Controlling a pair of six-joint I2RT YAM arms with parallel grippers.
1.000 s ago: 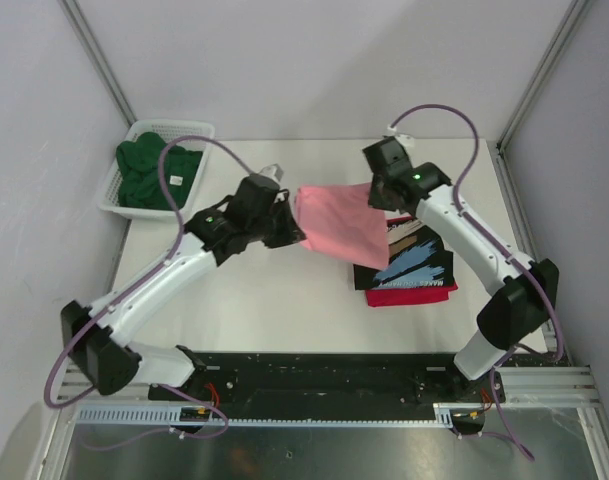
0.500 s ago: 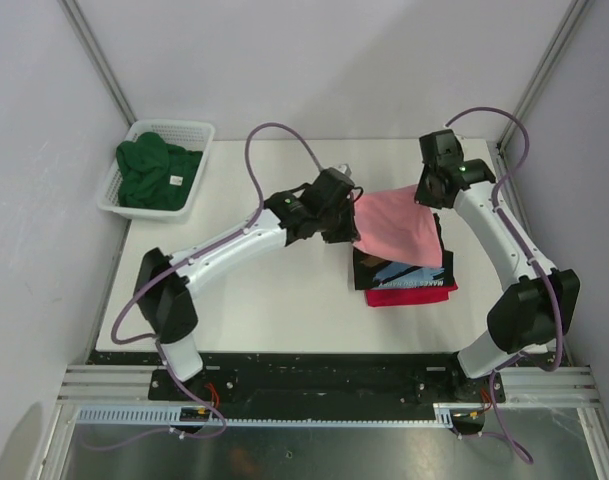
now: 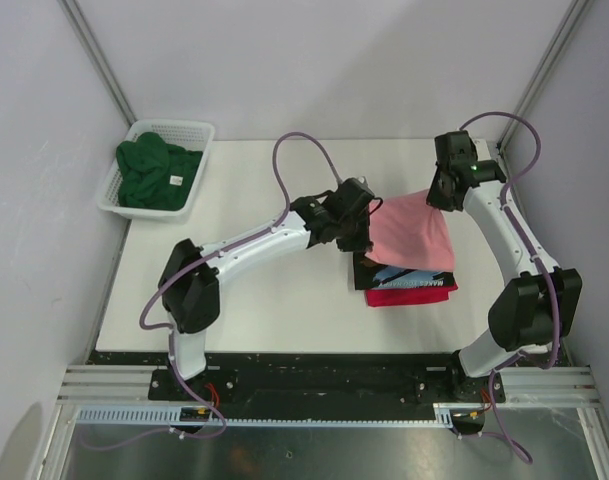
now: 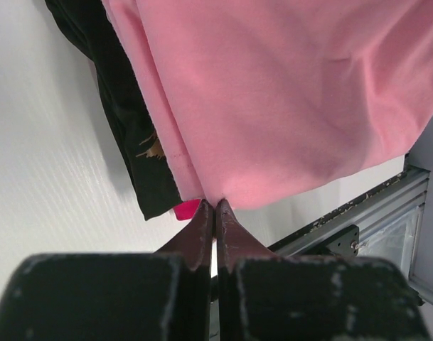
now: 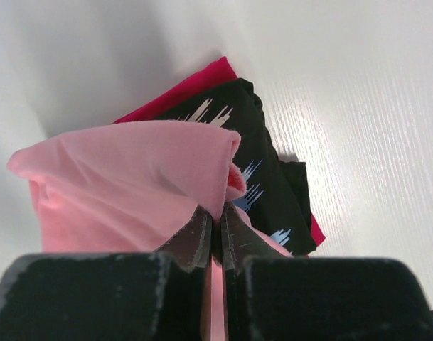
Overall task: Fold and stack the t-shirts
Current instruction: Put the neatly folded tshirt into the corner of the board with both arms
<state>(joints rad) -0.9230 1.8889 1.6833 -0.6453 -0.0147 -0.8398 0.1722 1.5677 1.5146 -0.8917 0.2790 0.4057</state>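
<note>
The salmon-pink t-shirt's corner still hangs raised; my right gripper will lower and release it on the far end of the stack below.
The folded salmon-pink t-shirt (image 3: 412, 232) hangs between both grippers over the stack at the right of the table. My left gripper (image 3: 368, 212) is shut on its left corner, also seen in the left wrist view (image 4: 215, 202). My right gripper (image 3: 439, 192) is shut on its far right corner, seen in the right wrist view (image 5: 216, 212). Under it lie the black printed t-shirt (image 3: 402, 277) and the red t-shirt (image 3: 409, 296); both also show in the right wrist view, black (image 5: 273, 192) and red (image 5: 195, 84). The dark green t-shirt (image 3: 154, 172) lies in the basket.
The white mesh basket (image 3: 194, 130) stands at the table's far left corner. Grey walls and metal posts close in the table on three sides. The black rail runs along the near edge (image 3: 314, 375).
Both grippers have carried the pink t-shirt to the right, from the middle of the table to above the black and red stack. It hangs lower over the stack now.
</note>
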